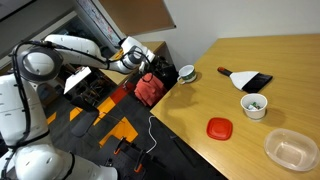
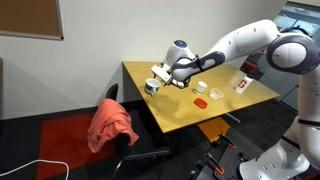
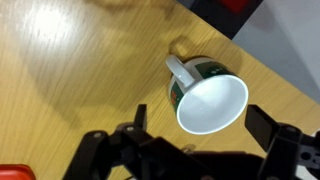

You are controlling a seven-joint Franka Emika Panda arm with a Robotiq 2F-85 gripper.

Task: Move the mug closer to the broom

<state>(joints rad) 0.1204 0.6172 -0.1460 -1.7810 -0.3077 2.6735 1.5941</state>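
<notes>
I will next lower my gripper's open fingers astride the mug's rim [image 3: 178, 112] beside the handle, with one finger going inside, since the mug [image 3: 207, 96] is below my gripper and its opening faces up.
The mug [image 3: 207, 96] is white inside, with a green and red band outside and a handle pointing up-left in the wrist view. It stands on the wooden table near a corner, as an exterior view [image 1: 186, 72] shows. My gripper [image 3: 200, 125] is open, with one finger on each side of the mug's rim and a gap to both. The gripper also shows in both exterior views [image 1: 164, 66] [image 2: 156, 84]. The broom [image 1: 246, 79] lies flat further along the table, apart from the mug.
A taller white cup [image 1: 254, 105], a red square lid [image 1: 220, 128] and a clear pinkish bowl [image 1: 291, 149] sit on the table [image 1: 200, 105] beyond the mug. A chair with red cloth [image 2: 112, 125] stands by the table's edge.
</notes>
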